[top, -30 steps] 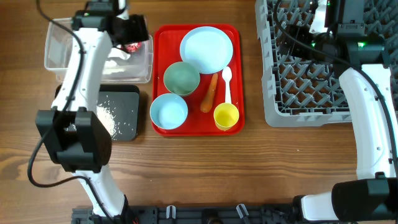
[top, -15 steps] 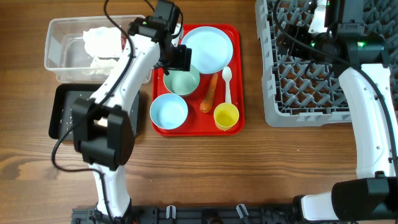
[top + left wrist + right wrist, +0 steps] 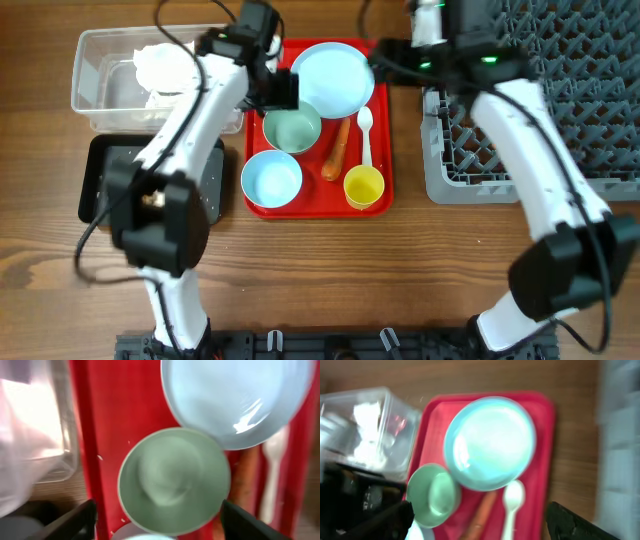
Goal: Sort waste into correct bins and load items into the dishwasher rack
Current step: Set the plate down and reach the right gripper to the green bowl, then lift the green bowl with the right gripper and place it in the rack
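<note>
The pale green bowl is still on the red tray, so my right gripper needs to move down and back next, past the plate, onto the bowl's rim by the carrot.
The flat red tray holds the light-blue plate, pale green bowl, light-blue bowl, yellow cup, white spoon and orange carrot. My left gripper is open and empty above the green bowl, with the plate just beyond it. My right gripper is open and empty, high beside the tray's far right corner; its view shows the plate, green bowl and spoon. The white napkin lies in the clear tub.
The black tray sits in front of the clear tub, partly covered by my left arm. The grey dishwasher rack stands at the right, close to the red tray. Bare wood runs along the front.
My left gripper moved from the clear tub to above the green bowl. My right arm swung left from over the rack to the tray's far right corner.
</note>
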Available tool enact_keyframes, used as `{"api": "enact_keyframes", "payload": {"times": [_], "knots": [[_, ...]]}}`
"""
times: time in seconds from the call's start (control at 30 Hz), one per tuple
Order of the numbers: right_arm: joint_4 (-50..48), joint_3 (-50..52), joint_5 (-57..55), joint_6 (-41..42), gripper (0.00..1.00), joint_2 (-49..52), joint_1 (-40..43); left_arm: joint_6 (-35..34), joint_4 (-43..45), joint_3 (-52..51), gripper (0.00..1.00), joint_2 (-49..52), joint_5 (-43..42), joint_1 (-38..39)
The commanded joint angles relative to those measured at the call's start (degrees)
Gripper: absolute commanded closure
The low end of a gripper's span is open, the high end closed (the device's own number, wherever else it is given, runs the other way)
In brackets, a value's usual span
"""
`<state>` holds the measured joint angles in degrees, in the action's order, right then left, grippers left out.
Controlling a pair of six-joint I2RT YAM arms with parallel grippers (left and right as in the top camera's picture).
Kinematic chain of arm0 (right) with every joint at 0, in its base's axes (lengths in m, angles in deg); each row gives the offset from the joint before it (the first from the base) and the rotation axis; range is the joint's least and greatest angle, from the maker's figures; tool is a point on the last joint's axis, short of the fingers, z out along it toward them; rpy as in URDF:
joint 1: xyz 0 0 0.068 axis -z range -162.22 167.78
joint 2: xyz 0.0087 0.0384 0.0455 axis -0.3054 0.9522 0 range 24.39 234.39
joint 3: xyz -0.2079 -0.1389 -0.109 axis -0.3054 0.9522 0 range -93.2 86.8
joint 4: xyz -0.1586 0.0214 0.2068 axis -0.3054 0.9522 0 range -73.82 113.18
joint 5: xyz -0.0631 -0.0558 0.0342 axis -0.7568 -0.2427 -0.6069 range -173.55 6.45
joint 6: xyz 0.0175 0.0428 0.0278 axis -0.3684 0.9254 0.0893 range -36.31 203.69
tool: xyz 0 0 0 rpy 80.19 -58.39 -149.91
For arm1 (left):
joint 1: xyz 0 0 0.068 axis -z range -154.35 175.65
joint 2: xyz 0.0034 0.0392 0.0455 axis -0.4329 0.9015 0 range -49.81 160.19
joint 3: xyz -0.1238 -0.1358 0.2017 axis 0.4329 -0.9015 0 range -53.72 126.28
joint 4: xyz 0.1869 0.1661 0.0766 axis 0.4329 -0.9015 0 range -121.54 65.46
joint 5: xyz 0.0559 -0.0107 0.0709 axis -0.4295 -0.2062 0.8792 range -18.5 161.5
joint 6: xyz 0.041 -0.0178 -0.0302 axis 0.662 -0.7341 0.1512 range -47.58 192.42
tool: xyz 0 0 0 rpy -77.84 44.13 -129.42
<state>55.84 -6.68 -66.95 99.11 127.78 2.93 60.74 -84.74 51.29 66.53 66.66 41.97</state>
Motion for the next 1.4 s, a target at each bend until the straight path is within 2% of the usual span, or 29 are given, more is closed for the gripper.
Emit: {"api": "enact_keyframes", "payload": {"times": [0.0, 0.17, 0.3, 0.37, 0.5, 0.53, 0.6, 0.67, 0.87, 1.0, 1.13, 1.2, 1.37], "knots": [[-2.75, 0.13, 1.95, 3.19, 0.15, 6.05, -5.70, -1.01, 0.39, 1.99, 0.15, -10.05, -0.02, -2.67], [-5.70, 0.13, 1.29, 15.04, 0.40, 15.50, -12.61, -1.05, -1.44, 1.97, 0.12, -12.20, -0.04, -8.72], [-5.79, 0.13, 1.51, 18.12, 0.44, 22.64, -15.76, -1.01, -3.39, 1.92, 0.11, -12.20, -0.02, -13.09], [-6.25, 0.13, 1.42, 19.17, 0.51, 23.06, -15.89, -1.01, -3.98, 1.92, 0.11, -12.20, -0.02, -14.27], [-6.73, 0.13, 1.22, 19.26, 0.73, 23.06, -15.91, -0.98, -4.57, 1.92, 0.10, -12.20, -0.02, -14.91], [-6.78, 0.13, 1.03, 19.28, 0.83, 23.06, -15.89, -0.98, -4.57, 1.92, 0.10, -12.20, -0.02, -14.91], [-6.86, 0.11, 1.03, 19.30, 0.96, 23.06, -15.82, -0.98, -4.55, 1.92, 0.08, -12.20, -0.02, -14.91], [-7.10, -0.02, 1.05, 19.30, 0.96, 23.04, -15.82, -1.01, -4.55, 1.92, 0.00, -12.20, -0.02, -14.91], [-6.75, -1.09, 0.17, 15.93, 0.96, 18.88, -13.94, -0.98, -4.55, 1.92, 0.00, -12.20, -0.02, -14.91], [-6.12, -1.38, -3.45, 13.07, 0.96, 9.46, -10.32, -0.98, -4.55, 1.92, 0.00, -12.20, -0.02, -14.88], [-2.56, -1.38, -13.94, 8.11, 0.96, -1.81, -6.71, -0.98, -4.55, 1.92, 0.00, -12.20, -0.04, -14.88], [0.17, -1.38, -23.96, 6.99, 0.96, -6.21, -5.33, -1.01, -4.55, 1.92, 0.00, -12.20, -0.04, -14.88], [-2.82, -1.36, -50.07, 3.74, 0.96, -8.07, -0.48, -0.98, -4.57, 1.92, 0.00, -12.20, -0.04, -14.88]]}}
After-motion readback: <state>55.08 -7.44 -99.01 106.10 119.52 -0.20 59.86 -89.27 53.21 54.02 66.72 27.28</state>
